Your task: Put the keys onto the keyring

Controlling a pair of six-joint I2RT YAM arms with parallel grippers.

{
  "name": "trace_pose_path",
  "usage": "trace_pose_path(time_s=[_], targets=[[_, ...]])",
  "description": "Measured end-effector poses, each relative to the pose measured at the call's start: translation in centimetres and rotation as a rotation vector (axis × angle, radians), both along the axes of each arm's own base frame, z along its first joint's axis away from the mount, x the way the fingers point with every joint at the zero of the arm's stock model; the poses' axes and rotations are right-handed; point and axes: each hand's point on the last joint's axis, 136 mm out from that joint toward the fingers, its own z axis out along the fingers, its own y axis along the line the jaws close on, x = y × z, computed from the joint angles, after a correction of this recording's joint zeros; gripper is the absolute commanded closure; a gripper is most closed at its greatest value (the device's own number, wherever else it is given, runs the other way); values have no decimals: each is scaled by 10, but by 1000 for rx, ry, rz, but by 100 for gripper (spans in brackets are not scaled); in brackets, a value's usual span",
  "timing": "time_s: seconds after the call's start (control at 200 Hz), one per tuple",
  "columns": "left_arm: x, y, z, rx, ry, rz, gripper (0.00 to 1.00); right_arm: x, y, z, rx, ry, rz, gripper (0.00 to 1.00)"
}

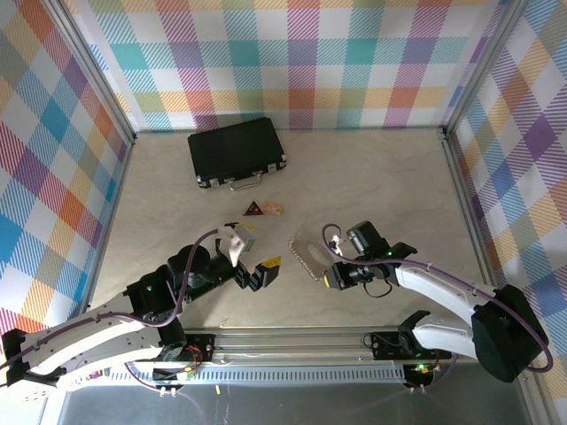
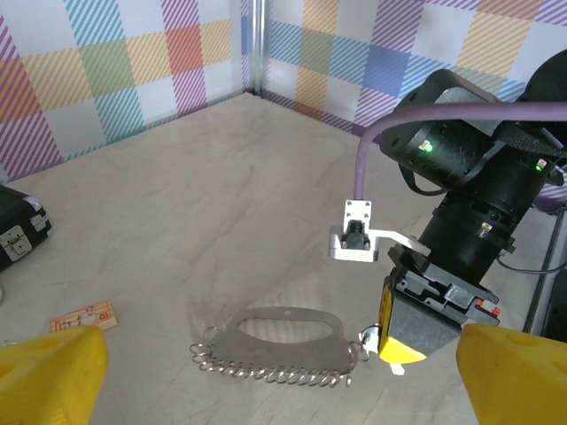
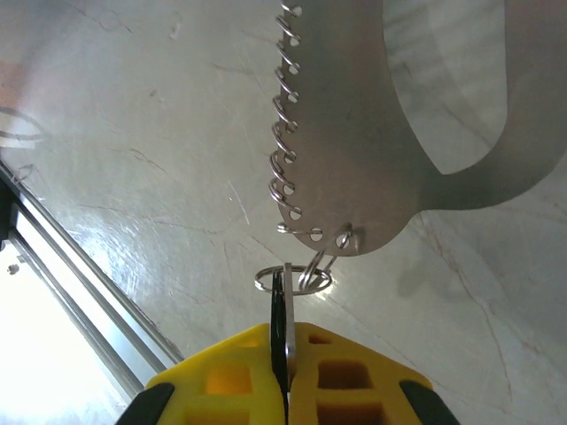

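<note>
Next, the right gripper pulls the plate's corner back toward the metal bar, then releases the thin key [image 3: 285, 305].
The keyring [image 1: 306, 254] is a flat silver plate with an oval cutout and a row of small wire rings along one edge. It is held up at a tilt between the arms. My right gripper [image 1: 328, 280] is shut on a thin key [image 3: 285, 305], seen edge-on as a black and silver strip. The key's tip passes through a small ring [image 3: 292, 279] hanging off the plate's corner. My left gripper [image 1: 260, 249] stands wide open just left of the plate, nothing between its yellow fingertips [image 2: 49, 372].
A black case [image 1: 236, 152] with a metal handle lies at the back. A dark-red triangle [image 1: 254, 209] and a tan chip [image 1: 274, 208] sit in front of it. The metal rail [image 1: 292, 341] runs along the near edge, and plaid walls enclose the table.
</note>
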Motion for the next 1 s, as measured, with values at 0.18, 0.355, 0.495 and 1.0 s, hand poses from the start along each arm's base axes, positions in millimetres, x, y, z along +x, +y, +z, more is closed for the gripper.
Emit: trace_pose_path(time_s=[0.18, 0.355, 0.495, 1.0], targets=[[0, 0, 0, 8, -10, -4, 0, -6, -3, -5, 23, 19, -40, 100], [-1, 2, 4, -2, -20, -4, 0, -15, -8, -14, 33, 53, -77, 100], [-2, 3, 6, -10, -24, -4, 0, -19, -11, -12, 50, 58, -107, 100], [-2, 9, -8, 4, -19, 9, 0, -40, -24, -18, 75, 125, -197, 100]])
